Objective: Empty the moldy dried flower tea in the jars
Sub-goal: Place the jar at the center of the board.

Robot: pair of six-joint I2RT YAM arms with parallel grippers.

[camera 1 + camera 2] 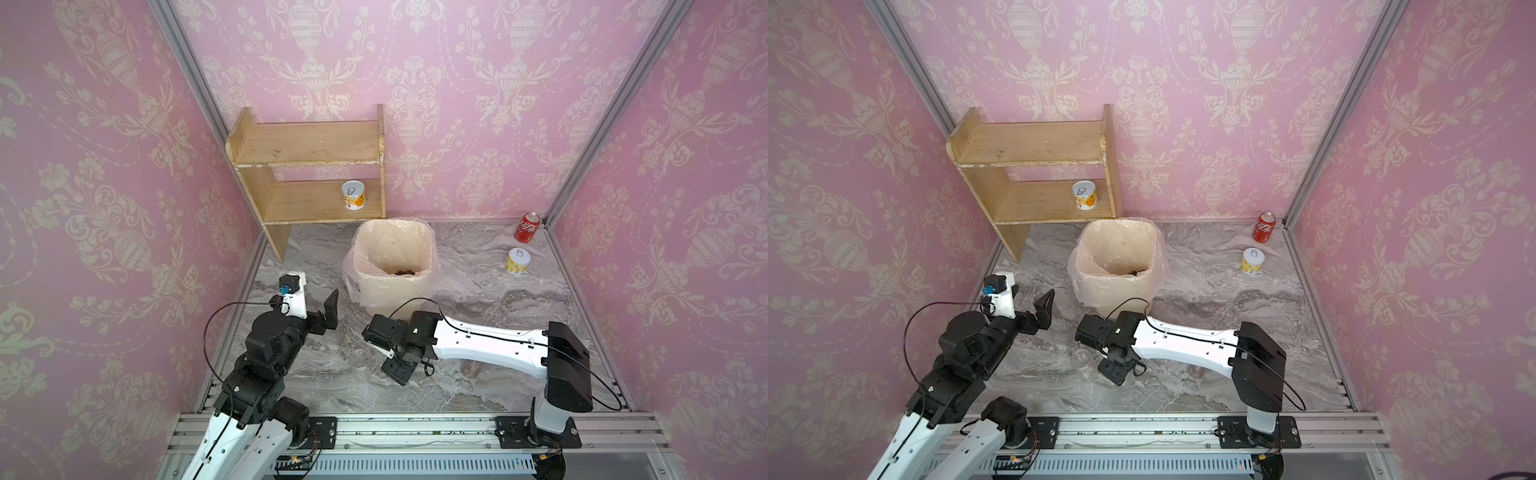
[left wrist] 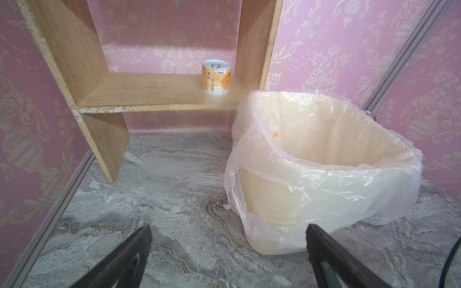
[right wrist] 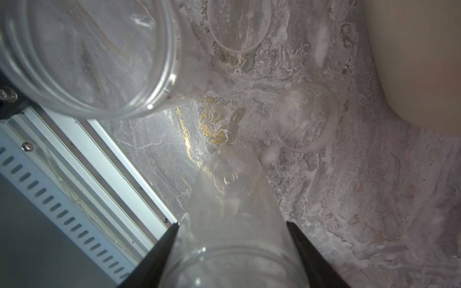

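Note:
My right gripper should next lower the empty jar, base already down, and release it on the bare marble (image 3: 247, 149) below, beside the nearer clear lid.
My right gripper (image 3: 232, 224) is shut on a clear jar (image 3: 232, 199), its fingers (image 3: 162, 249) pressed against the jar's sides, with the base toward the marble table. The jar looks empty. A second clear jar (image 3: 87, 54), also empty, stands open close beside it, and shows in both top views (image 1: 359, 361) (image 1: 1081, 359) left of the right gripper (image 1: 397, 370). Two clear lids (image 3: 239, 25) (image 3: 304, 117) lie flat on the table. Dark dried flower tea (image 1: 405, 272) lies at the bottom of the lined bin (image 1: 428, 249). My left gripper (image 2: 228, 229) (image 1: 316, 303) hangs open and empty, left of the bin.
A wooden shelf (image 1: 307, 145) at the back left holds a yellow-white tin (image 1: 353, 195). Another tin (image 1: 518, 261) and a red cola can (image 1: 528, 227) stand at the back right. The metal rail (image 1: 415, 432) runs along the front edge.

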